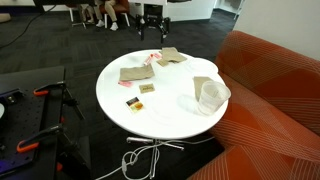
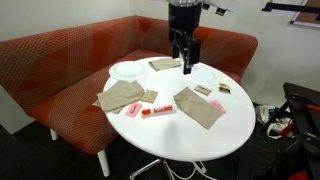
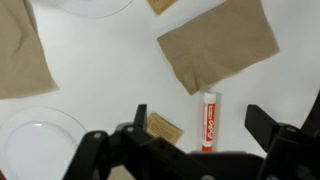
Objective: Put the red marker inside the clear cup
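Note:
I will lower my open gripper toward the tabletop over the red marker's middle (image 2: 157, 111) (image 3: 208, 124) to close across it, because the marker lies lengthwise between my fingers.
The red marker (image 3: 209, 122) lies flat on the white table, just below the corner of a tan cloth (image 3: 215, 45). It also shows in an exterior view (image 2: 157, 110) between two cloths. My gripper (image 3: 200, 128) is open and empty, and the marker appears between its two fingers in the wrist view. In both exterior views the gripper (image 2: 186, 66) (image 1: 152, 35) hangs above the table. The clear cup (image 1: 210, 95) stands near the table edge by the couch. In the exterior view from the opposite side two clear plates show as whitish round shapes (image 2: 128, 70).
Folded tan cloths (image 2: 122, 97) (image 2: 200, 105) (image 2: 165, 64) lie on the round white table (image 2: 180, 135). A small tan card (image 3: 163, 127) lies beside the marker. An orange-and-black card (image 1: 132, 102) lies near the edge. A red couch (image 2: 60, 60) curves round the table.

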Tool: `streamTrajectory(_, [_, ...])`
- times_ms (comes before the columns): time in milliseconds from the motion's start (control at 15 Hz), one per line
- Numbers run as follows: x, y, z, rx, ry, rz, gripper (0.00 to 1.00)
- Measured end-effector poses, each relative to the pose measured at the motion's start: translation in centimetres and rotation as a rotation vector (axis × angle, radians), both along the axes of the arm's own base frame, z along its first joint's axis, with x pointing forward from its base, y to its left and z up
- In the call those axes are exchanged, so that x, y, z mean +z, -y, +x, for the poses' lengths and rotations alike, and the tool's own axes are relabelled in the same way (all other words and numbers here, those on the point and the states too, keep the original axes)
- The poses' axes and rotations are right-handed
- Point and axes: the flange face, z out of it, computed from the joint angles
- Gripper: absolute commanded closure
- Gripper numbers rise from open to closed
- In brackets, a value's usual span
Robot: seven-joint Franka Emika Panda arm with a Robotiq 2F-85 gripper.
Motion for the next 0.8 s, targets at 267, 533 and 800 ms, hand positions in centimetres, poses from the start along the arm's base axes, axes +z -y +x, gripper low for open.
streamTrajectory(267, [-3.3, -1.4, 1.2, 0.014, -0.004, 0.033, 0.0])
streamTrajectory(533, [-5.8, -2.4, 2.1, 0.022, 0.005, 0.061, 0.0])
streamTrajectory(800, [-7.5, -3.1, 3.0, 0.022, 0.001, 0.074, 0.0])
